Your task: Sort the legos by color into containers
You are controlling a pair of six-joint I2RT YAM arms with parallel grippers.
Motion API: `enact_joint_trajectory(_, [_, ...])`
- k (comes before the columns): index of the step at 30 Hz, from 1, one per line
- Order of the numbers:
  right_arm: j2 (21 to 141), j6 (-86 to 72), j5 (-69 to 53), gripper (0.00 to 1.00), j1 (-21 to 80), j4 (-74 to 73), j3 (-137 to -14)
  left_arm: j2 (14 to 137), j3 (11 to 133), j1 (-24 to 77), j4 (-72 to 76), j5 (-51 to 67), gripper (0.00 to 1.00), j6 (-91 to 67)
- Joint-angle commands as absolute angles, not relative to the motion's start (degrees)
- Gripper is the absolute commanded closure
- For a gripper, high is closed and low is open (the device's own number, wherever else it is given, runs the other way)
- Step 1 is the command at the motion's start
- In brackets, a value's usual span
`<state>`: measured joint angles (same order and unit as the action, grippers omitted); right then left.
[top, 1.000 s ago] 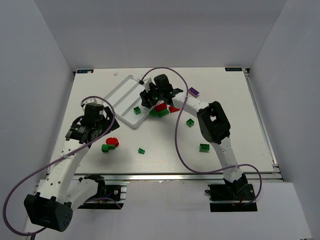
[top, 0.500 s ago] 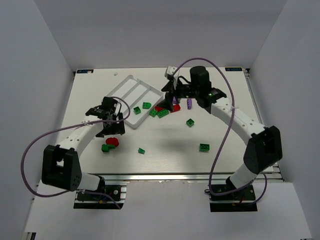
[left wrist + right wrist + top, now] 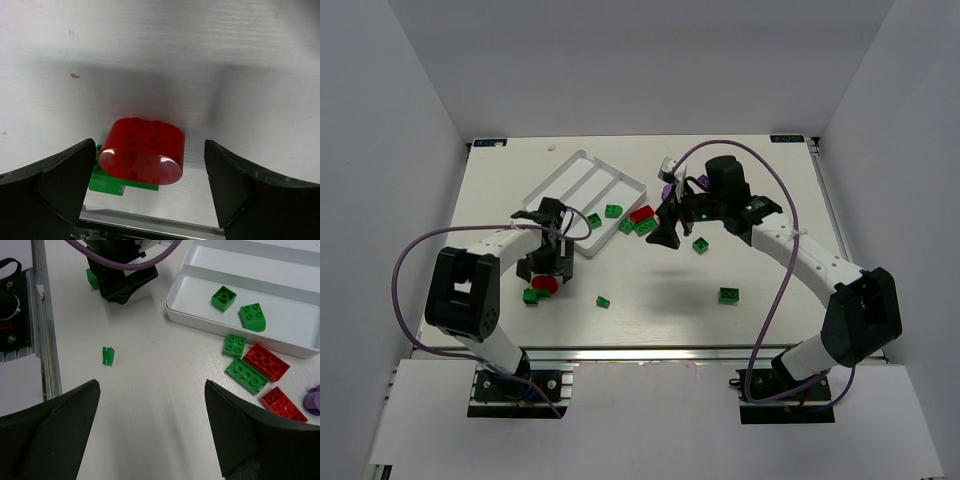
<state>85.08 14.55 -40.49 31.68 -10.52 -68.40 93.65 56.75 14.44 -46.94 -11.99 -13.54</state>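
Observation:
The left gripper eases slightly back next and closes its fingers from both ends onto the red rounded lego (image 3: 545, 285) (image 3: 141, 150), which lies between the open fingers.
My left gripper (image 3: 544, 266) is open and low over the table, its jaws either side of a red rounded lego (image 3: 141, 150) that rests partly on a green lego (image 3: 112, 181); the fingers do not touch it. My right gripper (image 3: 667, 236) is open and empty, hovering over bare table (image 3: 151, 390) near a pile of legos. The white three-compartment tray (image 3: 570, 180) holds two green legos (image 3: 223, 297) (image 3: 252, 317) in its nearest compartment. Beside the tray lie green legos (image 3: 234, 345) (image 3: 245, 375), red ones (image 3: 266, 361) (image 3: 282, 404) and a purple one (image 3: 315, 400).
Loose green legos lie at the table's middle (image 3: 603, 301), near the right arm (image 3: 700, 245) and further front (image 3: 729, 294). A purple cable loops over each arm. The table's front rail (image 3: 42, 315) runs past the left arm.
My left gripper has moved nearer and down onto the red rounded lego. My right gripper has drawn back from the pile towards the front and hangs open above the table.

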Motion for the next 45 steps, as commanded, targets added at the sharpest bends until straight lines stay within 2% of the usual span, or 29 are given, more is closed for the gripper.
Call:
enact_joint_trajectory(1, [83.14,13.27,-40.34,0.11,30.85,-9.41,-67.77,93.16,56.95,14.50,-45.00,-10.55,0.02,-12.57])
enact_joint_trajectory(27, [82.09,11.43,-40.69,0.11,29.36,-8.00,-65.57,94.92,58.62,14.33,-48.52,-8.44,0.04,-17.14])
enact_joint_trajectory(32, [81.83,11.51,-40.69,0.11,29.27,-7.91,-65.30,94.75,58.10,14.33,-48.34,-7.56,0.14,-17.31])
enact_joint_trajectory(41, [81.47,11.08,-40.78,0.11,29.27,-7.82,-64.95,93.96,56.95,14.41,-48.25,-7.47,0.22,-18.10])
enact_joint_trajectory(43, [81.39,11.08,-40.69,0.11,29.18,-7.74,-64.78,93.87,56.95,14.33,-48.08,-7.30,0.21,-18.19])
enact_joint_trajectory(45, [81.30,10.99,-40.78,0.11,29.18,-7.91,-64.69,93.87,57.04,14.33,-48.25,-7.38,0.15,-18.19])
